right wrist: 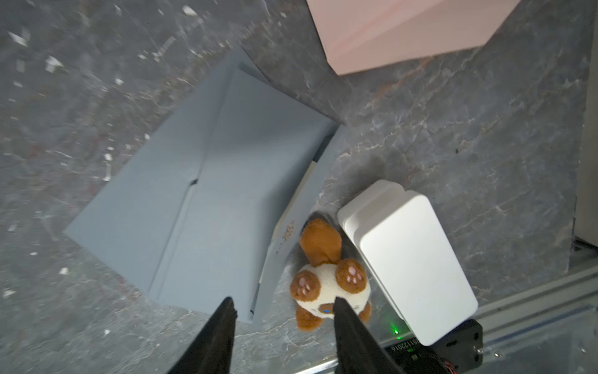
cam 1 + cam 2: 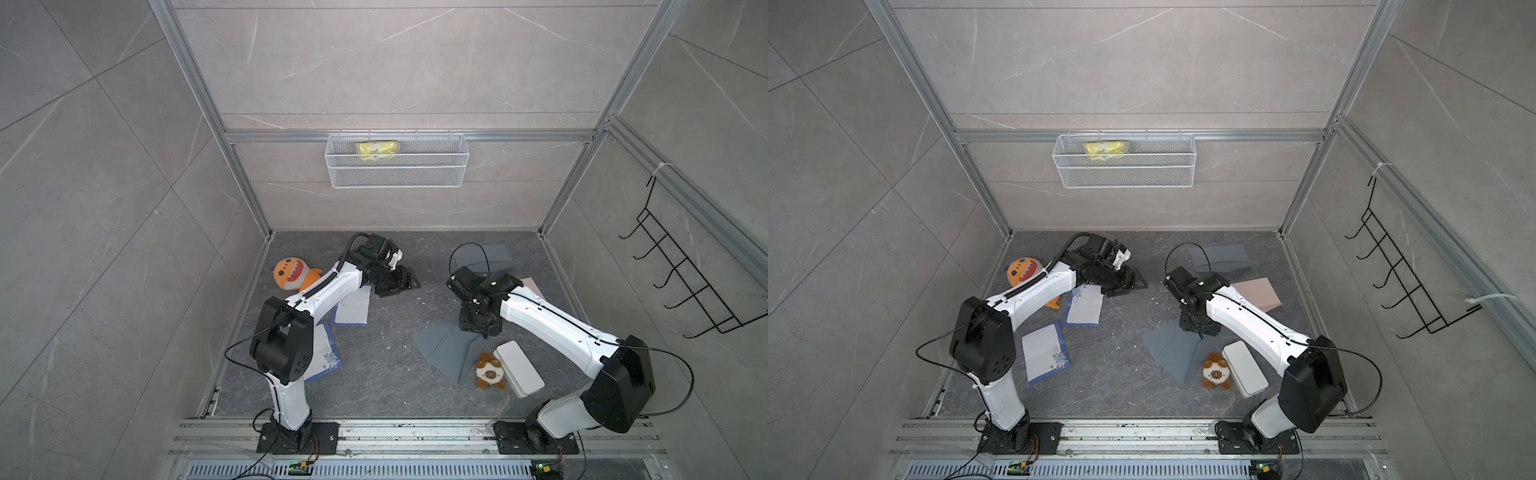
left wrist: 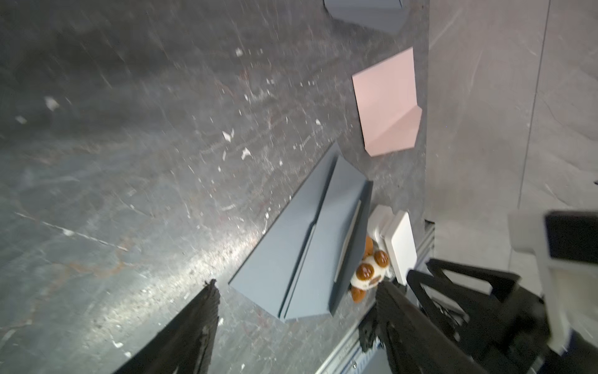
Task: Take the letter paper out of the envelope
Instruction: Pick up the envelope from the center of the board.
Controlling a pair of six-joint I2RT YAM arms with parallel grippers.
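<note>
I will move my right gripper down and back beside the brown-and-white plush to pinch the flap's thin edge near its middle point(image 2: 475, 359) point(image 1: 300, 232), since it is raised there.
A grey-blue envelope point(image 2: 446, 351) lies flat at the right of the floor, its flap open toward the plush toy; both wrist views show it too point(image 1: 194, 194) point(image 3: 291, 259). A thin pale edge of the letter paper point(image 1: 304, 181) shows in the envelope's mouth; the rest of it is hidden inside. My right gripper point(image 1: 282, 302) hangs just above the envelope's far corner point(image 2: 1198, 328), open and empty. At the back, left of centre, my left gripper point(image 2: 409, 284) is also open and holds nothing point(image 3: 298, 285).
A brown-and-white plush point(image 2: 490, 372) and a white box point(image 2: 519, 368) lie against the envelope's open side. A pink envelope point(image 2: 1256, 293) and another grey one point(image 2: 1221, 257) lie at the back right. Two letter sheets point(image 2: 1044, 351) point(image 2: 1084, 305) and an orange plush point(image 2: 293, 274) lie on the left.
</note>
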